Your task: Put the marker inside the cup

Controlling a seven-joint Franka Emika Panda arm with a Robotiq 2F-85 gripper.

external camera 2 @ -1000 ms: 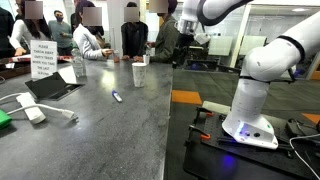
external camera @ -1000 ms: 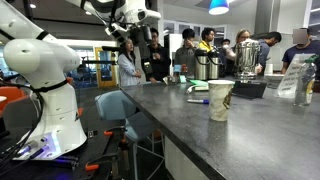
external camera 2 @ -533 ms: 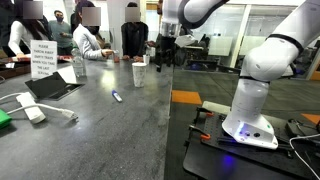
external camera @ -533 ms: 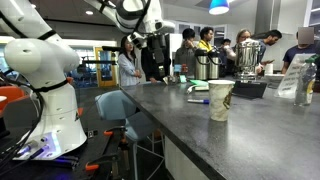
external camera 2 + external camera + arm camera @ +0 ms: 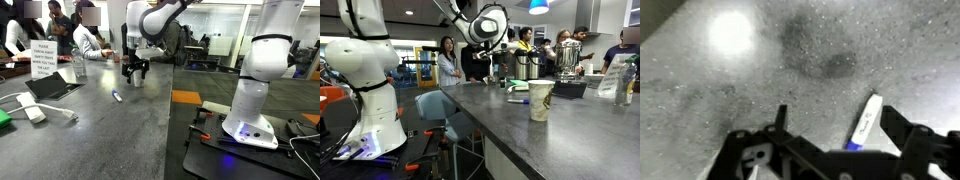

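Note:
My gripper moves down and shifts outward next, before closing on the flat marker around its middle (image 5: pixel 518 101) (image 5: pixel 864 123), since the marker lies nearer one open finger.
The marker (image 5: pixel 865 122) is white with a blue cap and lies flat on the grey speckled counter. In the wrist view it sits between my open fingers, nearer the right one. In an exterior view the marker (image 5: pixel 117 96) lies a little in front of the cream paper cup (image 5: pixel 141 76). The cup stands upright and is partly hidden behind my gripper (image 5: pixel 134 70). The gripper (image 5: pixel 838 128) is open and empty, hanging over the counter above the marker. The cup (image 5: pixel 539 100) also shows upright near the counter's front, right of my gripper (image 5: pixel 495 65).
Silver urns (image 5: pixel 565 58) and several people stand at the counter's far end. A sign (image 5: pixel 42 60), a bottle (image 5: pixel 79 67), a dark tablet (image 5: pixel 50 87) and a white cable (image 5: pixel 33 112) lie along one side. A chair (image 5: pixel 435 105) stands beside the counter.
The arm has swung in over the counter and come down, so the gripper now hangs near the cup, over the marker. Marker and cup have not moved.

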